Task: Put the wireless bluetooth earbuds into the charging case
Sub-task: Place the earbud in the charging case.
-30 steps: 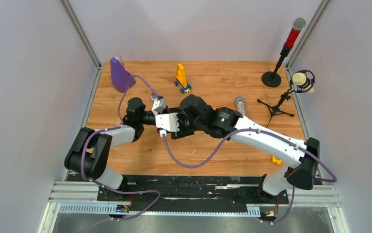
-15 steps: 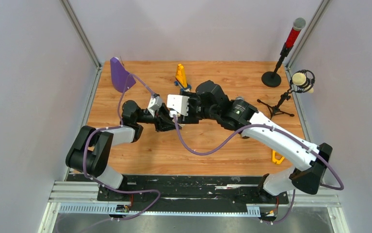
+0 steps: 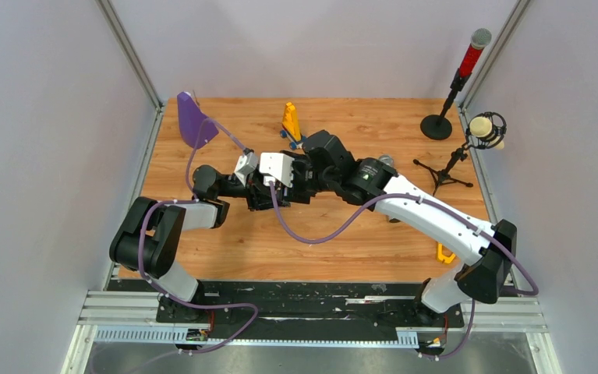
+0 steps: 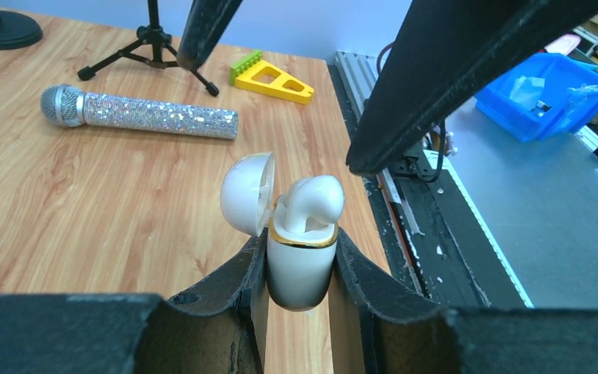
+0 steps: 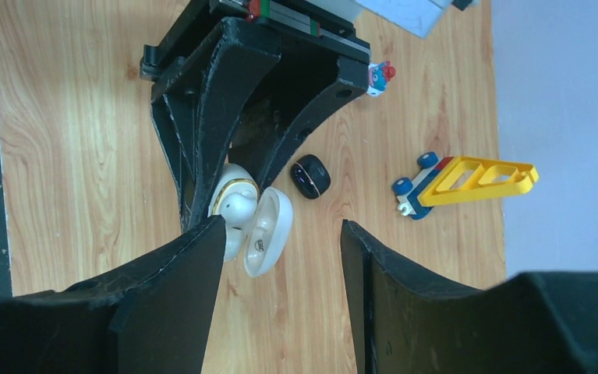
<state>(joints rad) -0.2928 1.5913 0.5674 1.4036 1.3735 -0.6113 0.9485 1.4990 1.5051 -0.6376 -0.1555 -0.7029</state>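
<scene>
The earbud is in the case's opening, so the robot's left gripper will next move down and toward the glitter microphone and release the case on bare wood short (image 4: 128, 206) of it.
My left gripper (image 4: 299, 243) is shut on a white charging case (image 4: 302, 269) with a gold rim and holds it upright. Its lid (image 4: 247, 193) stands open to the left. A white earbud (image 4: 312, 201) sits in the case's mouth with its rounded head sticking out. My right gripper (image 5: 284, 226) is open and empty, right above the case (image 5: 231, 204); two of its fingers (image 4: 467, 70) show in the left wrist view. In the top view the two grippers (image 3: 268, 185) meet at mid table and the case is hidden. No other earbud shows.
A black pebble-shaped case (image 5: 309, 176) lies on the wood beside the left gripper. A glitter microphone (image 4: 139, 113), a yellow wheeled toy (image 3: 291, 125), a purple object (image 3: 194, 121), two microphone stands (image 3: 438, 125) and a yellow block (image 3: 444, 253) stand around.
My right gripper moved toward the back of the table, then slightly left, staying over the left gripper. The left gripper shifted a little back and left with the case.
</scene>
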